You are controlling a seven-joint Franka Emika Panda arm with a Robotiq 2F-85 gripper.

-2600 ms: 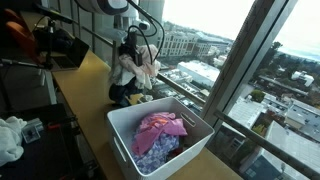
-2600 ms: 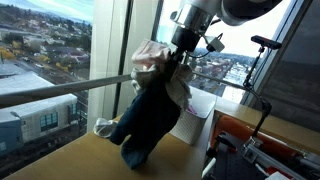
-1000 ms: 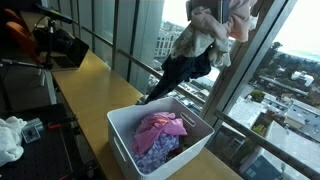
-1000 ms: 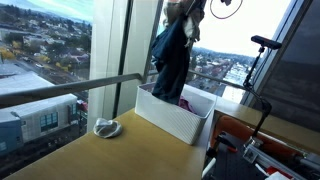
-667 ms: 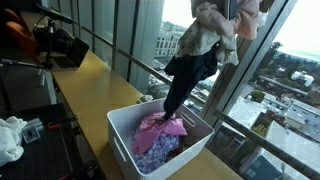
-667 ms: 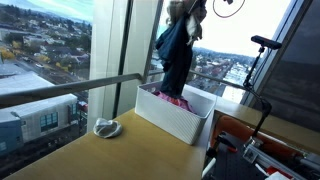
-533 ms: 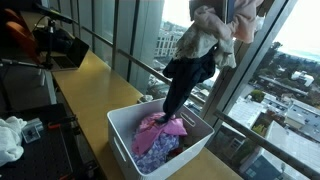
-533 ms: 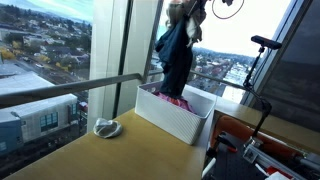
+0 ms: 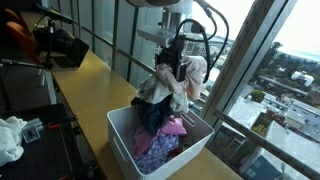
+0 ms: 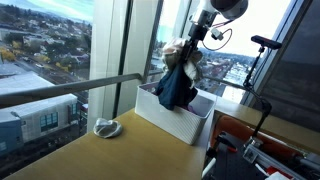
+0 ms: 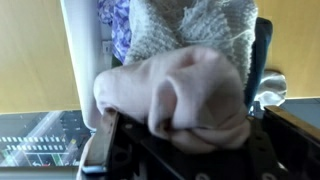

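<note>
The bundle comes down with my gripper toward pink and purple clothes [image 9: 160, 143] below it in the bin next for release, as it hangs mostly above the bin's rim.
My gripper [image 9: 178, 60] is shut on a bundle of clothes [image 9: 172, 88]: pale pink and cream pieces on top, a dark navy garment hanging below. The bundle hangs into the white bin [image 9: 122, 140], its dark end touching the pink and purple clothes [image 9: 160, 143] inside. In an exterior view the gripper [image 10: 193, 47] holds the bundle [image 10: 177, 80] just over the bin [image 10: 165, 118]. In the wrist view the pink cloth [image 11: 190, 95] fills the jaws, with a cream knit [image 11: 190, 25] and the bin's rim [image 11: 82, 50] beyond.
The bin stands on a wooden counter [image 9: 85, 85] along tall windows. A small grey cloth [image 10: 106, 127] lies on the counter near the window rail. Camera gear [image 9: 60, 45] and a white cloth [image 9: 12, 135] sit off to the side.
The gripper has come down from high above the bin, lowering the bundle so its dark end now rests in the bin. It still holds the clothes.
</note>
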